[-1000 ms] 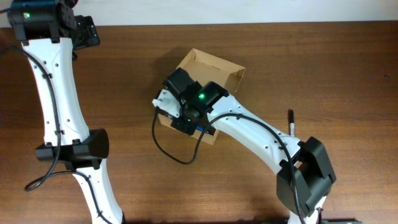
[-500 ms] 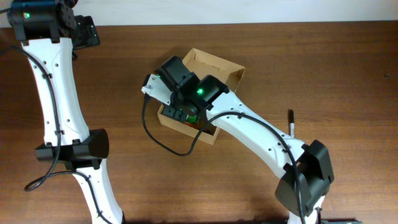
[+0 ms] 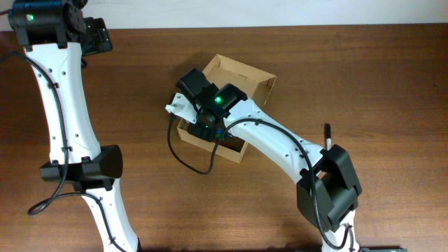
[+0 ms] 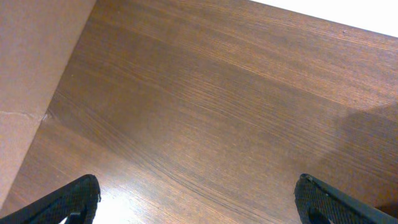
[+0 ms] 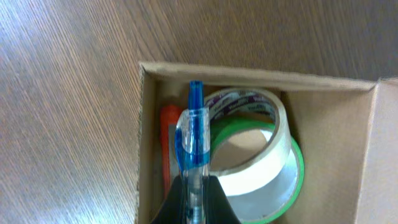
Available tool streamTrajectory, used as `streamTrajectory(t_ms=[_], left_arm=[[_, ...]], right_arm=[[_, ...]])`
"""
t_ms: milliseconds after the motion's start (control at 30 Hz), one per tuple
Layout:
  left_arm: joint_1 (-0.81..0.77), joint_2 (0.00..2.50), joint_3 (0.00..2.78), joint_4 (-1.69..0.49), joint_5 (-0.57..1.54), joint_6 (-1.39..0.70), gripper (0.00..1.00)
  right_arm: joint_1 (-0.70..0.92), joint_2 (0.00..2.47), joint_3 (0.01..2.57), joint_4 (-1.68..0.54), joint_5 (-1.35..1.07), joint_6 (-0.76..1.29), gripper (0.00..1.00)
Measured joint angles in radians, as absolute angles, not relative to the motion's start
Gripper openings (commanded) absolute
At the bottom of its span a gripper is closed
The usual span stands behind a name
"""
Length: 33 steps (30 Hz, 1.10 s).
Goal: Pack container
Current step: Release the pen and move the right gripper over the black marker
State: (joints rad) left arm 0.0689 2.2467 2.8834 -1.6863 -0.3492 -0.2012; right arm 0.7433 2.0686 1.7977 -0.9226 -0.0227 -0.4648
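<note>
The tape rolls fill the middle of the box, so next the robot's right gripper should bring the blue clear pen down toward the orange object along the box's side [image 5: 168,135] and let it go.
The container [image 3: 246,74] is a tan cardboard box standing open at the table's middle. My right gripper [image 3: 210,129] hovers over its near-left part, shut on a blue clear pen [image 5: 194,140] that points into the box [image 5: 147,130]. Inside lie a clear tape roll [image 5: 252,102], a green tape roll [image 5: 297,177] under it, and an orange object [image 5: 166,140] along the front wall. My left gripper [image 3: 95,36] is open and empty at the far left, its fingertips [image 4: 78,198] wide apart above bare wood.
A black pen [image 3: 327,137] lies on the table to the right of the box. A tan flat surface [image 4: 28,81] fills the left edge of the left wrist view. The right arm's cable [image 3: 183,161] hangs in front of the box.
My right wrist swung toward the box's far-left corner, then came back a little over the near-left part, still gripping the blue pen. The left arm has not moved.
</note>
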Motion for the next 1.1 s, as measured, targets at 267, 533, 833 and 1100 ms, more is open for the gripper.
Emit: streamTrajectory(t_ms=[267, 533, 833, 1100], left_arm=[[0.069, 2.247, 2.883, -1.686, -0.349, -0.201, 1.0], [0.069, 2.247, 2.883, -1.686, -0.349, -0.201, 1.0], [0.069, 2.247, 2.883, -1.686, -0.35, -0.201, 1.0], [0.069, 2.247, 2.883, -1.686, -0.349, -0.201, 1.0]], right_arm=[[0.732, 2.069, 1.742, -0.938, -0.073, -0.425, 0.04], [0.733, 2.069, 1.692, -0.916, -0.097, -0.411, 0.27], [0.73, 2.07, 1.792, -0.982, -0.023, -0.373, 0.42], [0.719, 1.959, 2.165, -1.217, 0.147, -0.347, 0.51]])
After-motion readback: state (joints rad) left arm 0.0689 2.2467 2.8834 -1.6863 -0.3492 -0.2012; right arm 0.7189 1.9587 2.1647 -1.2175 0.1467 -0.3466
